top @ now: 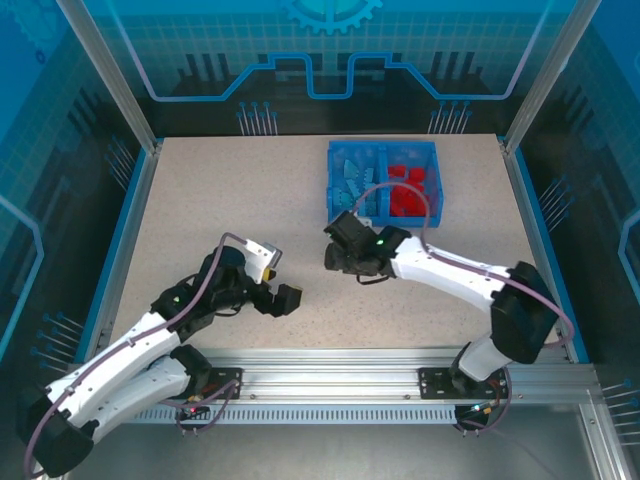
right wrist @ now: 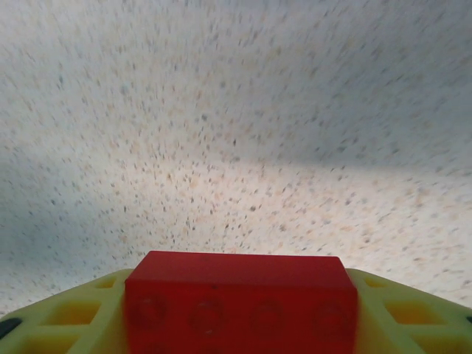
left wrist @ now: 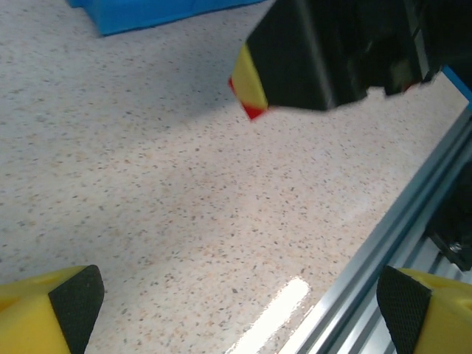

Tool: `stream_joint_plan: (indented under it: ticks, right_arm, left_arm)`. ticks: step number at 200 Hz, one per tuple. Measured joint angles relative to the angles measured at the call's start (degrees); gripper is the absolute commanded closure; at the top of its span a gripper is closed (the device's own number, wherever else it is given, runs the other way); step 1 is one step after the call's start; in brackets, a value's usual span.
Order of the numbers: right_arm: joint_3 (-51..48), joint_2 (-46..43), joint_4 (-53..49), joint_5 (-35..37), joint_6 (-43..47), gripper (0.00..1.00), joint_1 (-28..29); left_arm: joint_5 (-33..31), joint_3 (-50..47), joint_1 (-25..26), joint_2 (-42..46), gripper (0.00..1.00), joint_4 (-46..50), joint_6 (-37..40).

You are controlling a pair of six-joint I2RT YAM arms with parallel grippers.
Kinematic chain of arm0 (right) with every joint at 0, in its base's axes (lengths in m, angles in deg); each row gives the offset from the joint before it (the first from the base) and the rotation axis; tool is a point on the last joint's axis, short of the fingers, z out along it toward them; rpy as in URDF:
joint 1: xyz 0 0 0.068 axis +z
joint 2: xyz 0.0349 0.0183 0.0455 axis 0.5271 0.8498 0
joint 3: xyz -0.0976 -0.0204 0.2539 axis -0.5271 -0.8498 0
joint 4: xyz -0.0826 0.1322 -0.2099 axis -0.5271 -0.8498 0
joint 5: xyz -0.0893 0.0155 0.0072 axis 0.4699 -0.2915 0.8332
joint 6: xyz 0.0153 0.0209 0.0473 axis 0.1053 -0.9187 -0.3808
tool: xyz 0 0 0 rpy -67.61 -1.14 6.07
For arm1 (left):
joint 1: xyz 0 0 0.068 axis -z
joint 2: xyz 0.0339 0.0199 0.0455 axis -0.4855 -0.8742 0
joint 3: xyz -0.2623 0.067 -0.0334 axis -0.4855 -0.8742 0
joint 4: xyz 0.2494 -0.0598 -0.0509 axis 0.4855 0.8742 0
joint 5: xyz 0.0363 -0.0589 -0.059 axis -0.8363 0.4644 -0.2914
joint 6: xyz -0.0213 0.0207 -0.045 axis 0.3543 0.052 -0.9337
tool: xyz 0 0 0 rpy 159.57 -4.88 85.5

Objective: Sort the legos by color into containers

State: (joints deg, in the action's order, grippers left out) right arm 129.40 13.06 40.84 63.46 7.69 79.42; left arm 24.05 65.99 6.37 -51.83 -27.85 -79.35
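Note:
The robot's right gripper next needs to lift the lego it holds outward and over the bin's section of red legos and release it there, since the lego matches the red ones in the bin.
A red lego [right wrist: 237, 284] is clamped between the yellow fingers of my right gripper [right wrist: 240, 324], a little above the speckled table. From above, that right gripper [top: 340, 260] hangs just in front of the blue bin [top: 383, 148]. The bin's left compartment [top: 355, 172] holds light blue legos and its right compartment [top: 410, 188] holds red ones. My left gripper [top: 284, 299] sits open over bare table, left of the right gripper. In the left wrist view my left gripper [left wrist: 240, 299] has nothing between its wide-apart pads, and the red lego's corner [left wrist: 254, 111] peeks from the right gripper's dark body.
An aluminium rail [top: 330, 365] runs along the near edge of the table [top: 220, 210]. Blue raised borders [top: 125, 235] line its sides. A corner of the bin [left wrist: 147, 15] shows at the top of the left wrist view.

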Motion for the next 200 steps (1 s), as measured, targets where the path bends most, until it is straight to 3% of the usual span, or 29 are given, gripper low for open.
stream_joint_plan:
  ticks: [24, 53, 89, 122, 169, 200]
  right_arm:
    - [-1.18, -5.46, -0.11, 0.72, 1.9, 0.46, -4.37]
    - [-1.33, -10.47, 0.22, 0.9, 5.75, 0.46, -13.6]
    - [1.99, -9.31, 0.7, 0.76, 12.28, 0.46, -25.18]
    - [11.41, 0.96, 2.86, 0.66, 18.4, 0.46, -32.92]
    - [31.67, 22.62, 2.34, -0.02, 22.95, 0.46, -36.61]
    - [45.29, 34.93, -1.11, -0.9, 24.04, 0.34, -37.42]
  left_arm:
    - [2.49, 0.02, 0.39, -0.5, 0.01, -2.58, 0.96]
    - [3.87, 0.42, 0.85, -1.18, 0.01, -6.47, 1.2]
    - [3.52, 0.96, 0.87, -2.12, 0.01, -9.81, 1.18]
    - [-1.95, 1.01, 1.07, -1.88, 0.01, -9.92, 0.22]
    - [-9.92, 1.03, 1.07, 1.4, 0.01, -9.16, -3.72]
    - [-13.42, 1.05, 1.07, 2.64, 0.01, -6.88, -5.11]
